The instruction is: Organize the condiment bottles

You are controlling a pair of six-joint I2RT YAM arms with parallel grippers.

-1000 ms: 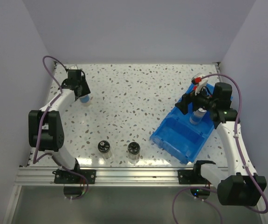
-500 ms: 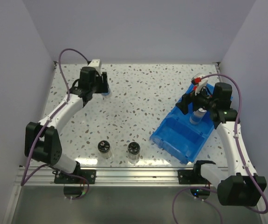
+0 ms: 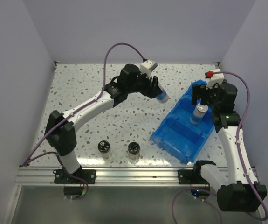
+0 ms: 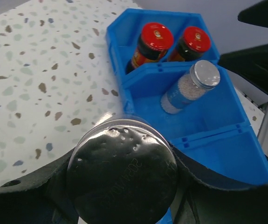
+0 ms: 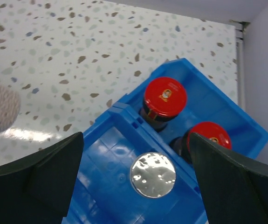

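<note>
The space beside a matching silver-capped jar in the middle section of the blue bin is next for my left gripper. I will move my left gripper across and back over that space, then lower its jar there.
My left gripper (image 3: 156,91) is shut on a clear silver-capped jar with a blue label (image 3: 162,97) and holds it in the air just left of the blue bin (image 3: 182,140). In the left wrist view the jar's silver cap (image 4: 122,170) fills the space between the fingers. The bin's far compartment holds two red-capped dark jars (image 4: 155,38) (image 4: 195,40). Its middle compartment holds another silver-capped jar (image 4: 192,86), also seen from above (image 3: 198,113). My right gripper (image 3: 202,96) is open and empty above that jar (image 5: 153,174). Two black-lidded jars (image 3: 104,147) (image 3: 134,149) stand near the front edge.
The bin lies at an angle at the right of the speckled table (image 3: 124,116). Its near compartment (image 3: 182,140) has nothing in it. White walls close in the back and both sides. A metal rail (image 3: 124,176) runs along the front edge.
My left arm has swung from the far left corner across to the right, carrying the blue-labelled jar up to the bin. My right gripper has shifted slightly back over the bin.
</note>
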